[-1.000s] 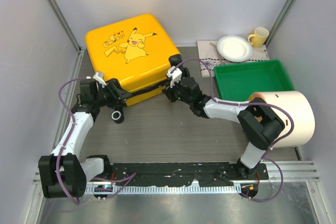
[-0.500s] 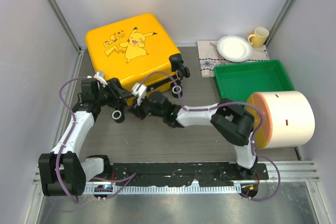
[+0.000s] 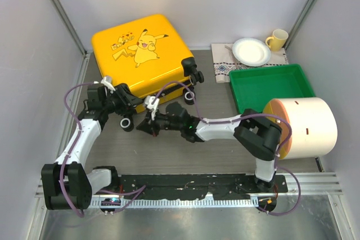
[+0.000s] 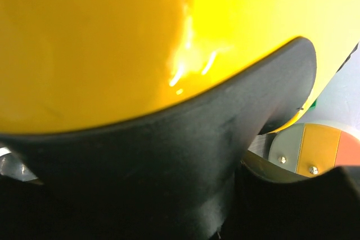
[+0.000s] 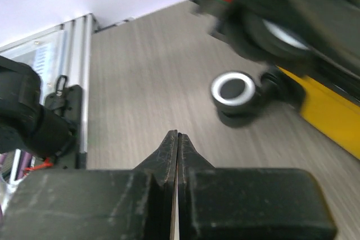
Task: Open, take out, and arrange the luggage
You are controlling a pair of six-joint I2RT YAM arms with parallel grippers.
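The robot's right gripper has its fingers pressed shut, so it needs to open them and move outward and to the right in the top view, toward the luggage's closed front seam point(image 3: 169, 90).
The luggage point(image 3: 140, 54), a yellow hard-shell suitcase with a Pikachu print, lies flat and closed at the back left. My left gripper point(image 3: 128, 103) is pressed against its front left side. In the left wrist view the yellow shell point(image 4: 112, 37) fills the frame above a black wheel mount, and the gripper's dark jaws show at the bottom on either side of it. My right gripper point(image 3: 140, 129) reaches far left over the table, just in front of the suitcase and beside its front left wheel point(image 3: 126, 123). The right wrist view shows its fingertips point(image 5: 178, 134) pressed together with nothing visible between them. The wheel point(image 5: 232, 90) is ahead of them.
A green tray point(image 3: 270, 85) sits at the right with a large cream cylinder point(image 3: 306, 127) in front of it. A white plate point(image 3: 251, 51) and a yellow cup point(image 3: 277, 39) stand on a cloth point(image 3: 222, 63) at the back right.
My right gripper has swept left along the suitcase's front edge, from its right corner to near the front left wheel, then a little toward me. The left arm has not moved.
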